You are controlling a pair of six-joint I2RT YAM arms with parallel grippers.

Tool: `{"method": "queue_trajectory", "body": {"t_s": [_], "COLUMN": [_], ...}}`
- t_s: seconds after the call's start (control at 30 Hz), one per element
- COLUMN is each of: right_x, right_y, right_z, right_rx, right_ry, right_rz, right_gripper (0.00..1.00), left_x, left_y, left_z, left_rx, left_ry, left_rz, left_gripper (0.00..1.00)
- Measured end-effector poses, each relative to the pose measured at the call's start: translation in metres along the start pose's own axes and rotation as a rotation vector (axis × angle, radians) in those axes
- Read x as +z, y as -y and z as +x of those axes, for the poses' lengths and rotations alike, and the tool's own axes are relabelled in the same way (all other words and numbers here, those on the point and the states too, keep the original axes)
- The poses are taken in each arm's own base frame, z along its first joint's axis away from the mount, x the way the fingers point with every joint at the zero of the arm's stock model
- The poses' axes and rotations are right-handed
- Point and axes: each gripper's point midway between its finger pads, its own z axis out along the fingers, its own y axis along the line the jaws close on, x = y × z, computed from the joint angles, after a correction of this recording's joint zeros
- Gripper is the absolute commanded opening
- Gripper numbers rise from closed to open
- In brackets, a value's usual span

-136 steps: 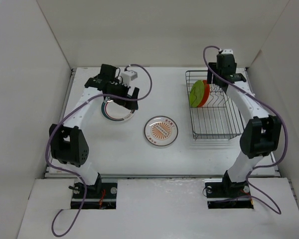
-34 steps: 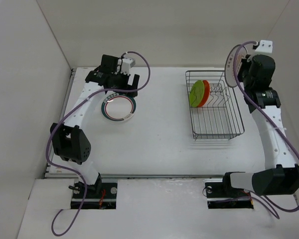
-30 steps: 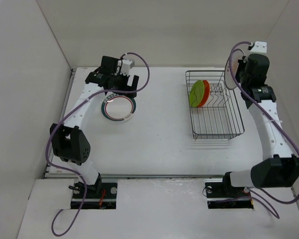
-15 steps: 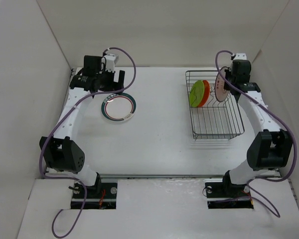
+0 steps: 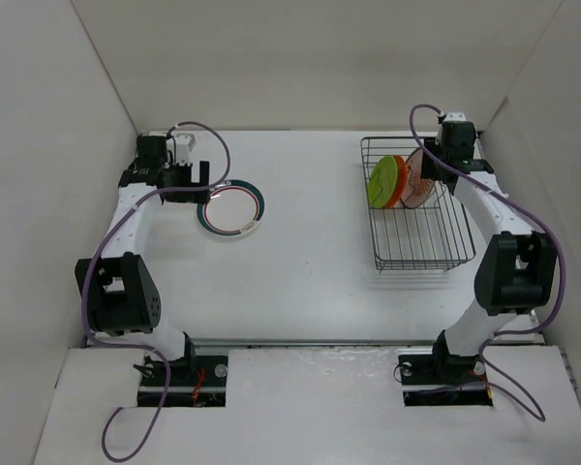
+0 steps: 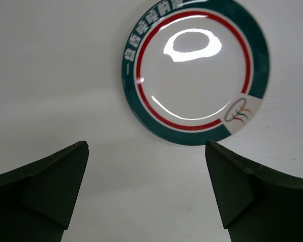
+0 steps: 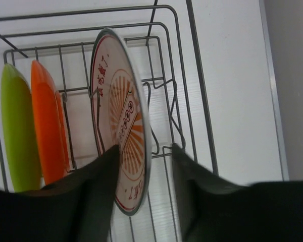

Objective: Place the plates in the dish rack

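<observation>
My left gripper should tilt down next and bring its open fingers around the nearest rim of the plate, because the green-and-red ringed plate [image 6: 194, 70] lies flat.
The dish rack [image 5: 422, 254] stands at the back right and holds three plates on edge. They are a lime-green plate [image 5: 379, 184], an orange plate [image 5: 397, 174] and a sunburst plate [image 7: 122, 116]. My right gripper [image 7: 144, 157] straddles the sunburst plate's rim, open. Its left finger [image 7: 98, 181] lies against the plate's face and its right finger stands apart from the plate. The green-and-red ringed plate [image 6: 194, 70] lies flat on the table. My left gripper [image 6: 146, 176] hovers open just left of it, holding nothing.
White walls close in the table on three sides. The rack's near half [image 5: 421, 237] holds nothing. The right arm reaches over the rack's back right corner, and the left arm runs along the table's left edge [image 5: 136, 194].
The right arm came down from above the rack, set the sunburst plate between the prongs, and its jaws parted. The left gripper slid left, off the ringed plate.
</observation>
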Motion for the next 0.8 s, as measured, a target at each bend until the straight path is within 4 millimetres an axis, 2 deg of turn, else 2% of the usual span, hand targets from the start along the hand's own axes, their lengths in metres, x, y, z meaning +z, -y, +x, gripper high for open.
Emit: {"method": "queue_trajectory", "body": {"t_s": [0.17, 0.27, 0.37, 0.43, 0.6, 0.73, 0.8], "right_x": [-0.004, -0.017, -0.044, -0.068, -0.125, -0.165, -0.183], "right_y": [0.001, 0.005, 0.011, 0.012, 0.0, -0.015, -0.024], "right_z": [-0.004, -0.013, -0.031, -0.047, -0.08, -0.09, -0.09], "right_rx": [0.001, 0.007, 0.016, 0.026, 0.046, 0.053, 0.057], "right_ry": [0.012, 0.037, 0.097, 0.157, 0.301, 0.402, 0.451], "right_rz": [-0.001, 0.019, 0.051, 0.054, -0.001, -0.109, -0.173], "right_gripper": [0.68, 0.79, 0.81, 0.81, 0.81, 0.82, 0.82], "left_x": [0.014, 0.027, 0.037, 0.045, 0.071, 0.094, 0.101], "left_y": [-0.037, -0.047, -0.048, -0.044, -0.03, -0.026, -0.024], "left_z": [0.03, 0.041, 0.051, 0.058, 0.079, 0.084, 0.078], "left_rx": [-0.072, -0.102, -0.119, -0.128, -0.155, -0.18, -0.186], "left_ry": [-0.051, -0.076, -0.1, -0.12, -0.193, -0.229, -0.222], "left_rz": [-0.017, -0.001, 0.037, 0.077, 0.202, 0.272, 0.301], "left_gripper": [0.98, 0.98, 0.97, 0.93, 0.86, 0.78, 0.72]}}
